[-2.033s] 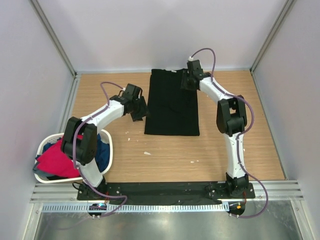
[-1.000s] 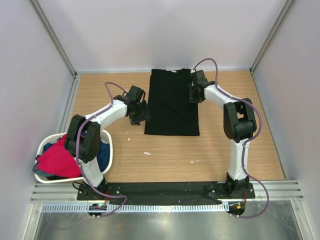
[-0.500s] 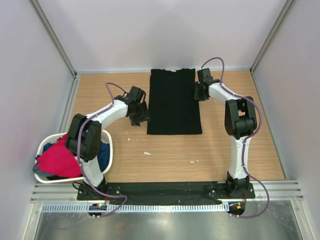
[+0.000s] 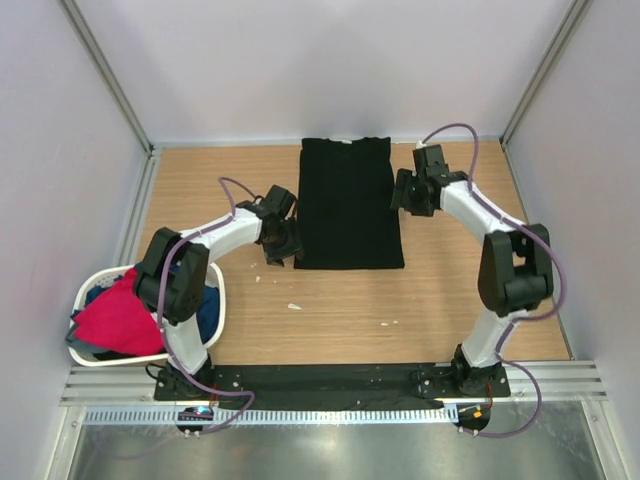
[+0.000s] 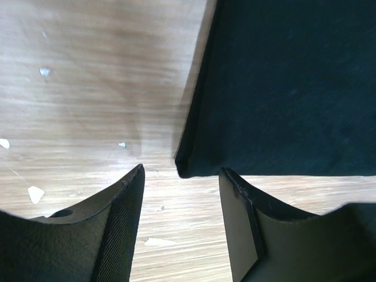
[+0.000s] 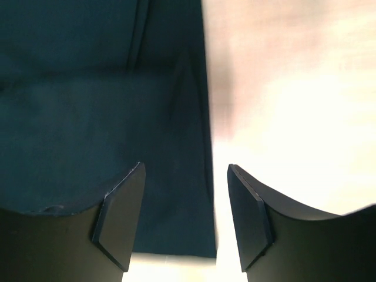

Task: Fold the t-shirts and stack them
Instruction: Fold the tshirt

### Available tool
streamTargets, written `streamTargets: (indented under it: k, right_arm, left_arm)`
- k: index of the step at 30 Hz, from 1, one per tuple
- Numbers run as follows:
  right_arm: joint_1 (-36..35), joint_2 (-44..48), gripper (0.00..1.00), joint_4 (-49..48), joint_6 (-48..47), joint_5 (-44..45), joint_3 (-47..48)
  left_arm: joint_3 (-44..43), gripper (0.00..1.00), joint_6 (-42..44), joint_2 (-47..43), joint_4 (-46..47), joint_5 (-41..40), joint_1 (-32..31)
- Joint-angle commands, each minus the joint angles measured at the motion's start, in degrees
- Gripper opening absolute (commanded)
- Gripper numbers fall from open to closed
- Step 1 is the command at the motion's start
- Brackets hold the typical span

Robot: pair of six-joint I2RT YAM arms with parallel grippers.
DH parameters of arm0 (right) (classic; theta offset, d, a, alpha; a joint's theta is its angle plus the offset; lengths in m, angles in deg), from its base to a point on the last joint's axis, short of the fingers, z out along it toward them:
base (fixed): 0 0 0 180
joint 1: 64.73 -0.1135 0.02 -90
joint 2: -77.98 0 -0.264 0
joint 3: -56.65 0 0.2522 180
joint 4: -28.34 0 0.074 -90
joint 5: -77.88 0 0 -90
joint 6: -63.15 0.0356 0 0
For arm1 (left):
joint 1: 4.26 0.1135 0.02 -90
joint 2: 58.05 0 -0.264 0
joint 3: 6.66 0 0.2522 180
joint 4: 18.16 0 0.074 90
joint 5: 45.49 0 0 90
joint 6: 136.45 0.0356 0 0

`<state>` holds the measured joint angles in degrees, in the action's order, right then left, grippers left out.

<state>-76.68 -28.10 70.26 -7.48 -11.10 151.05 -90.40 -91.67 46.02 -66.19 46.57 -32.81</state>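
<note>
The right gripper moves back along the black t-shirt's edge and down onto its free near corner (image 4: 402, 266) (image 6: 212, 255) next, since my left gripper already stands at the other.
The black t-shirt (image 4: 348, 205) lies flat on the table as a long rectangle, sleeves folded in, neck at the far end. My left gripper (image 4: 284, 249) is open and empty, just left of the shirt's near left corner (image 5: 183, 167). My right gripper (image 4: 403, 193) is open and empty, beside the shirt's right edge (image 6: 202, 176). The red t-shirt (image 4: 115, 320) and a blue one (image 4: 207, 308) lie crumpled in the white basket (image 4: 92, 358).
The basket stands at the near left by the left arm's base. Small white scraps (image 4: 294, 306) dot the wooden table (image 4: 330, 320). Walls close the table in on the left, right and far sides.
My right gripper let go of the shirt's right side and moved right, off the cloth. My left gripper moved nearer along the shirt's left edge to its near corner. The shirt lies about as wide as before and flat.
</note>
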Motion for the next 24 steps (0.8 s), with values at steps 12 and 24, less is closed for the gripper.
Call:
streamTargets:
  k: [12,24]
  right_arm:
    - [-0.01,12.22,0.57,-2.76,7.34,-12.53,-24.12]
    - [-0.01,10.20,0.50,-3.90,6.90,-10.42,-26.76]
  left_arm:
    - [2.12,0.48,-3.30,-0.72,4.11,0.31,-0.27]
    - [2.39,0.35,-3.22,1.31,4.29,0.31,-0.36]
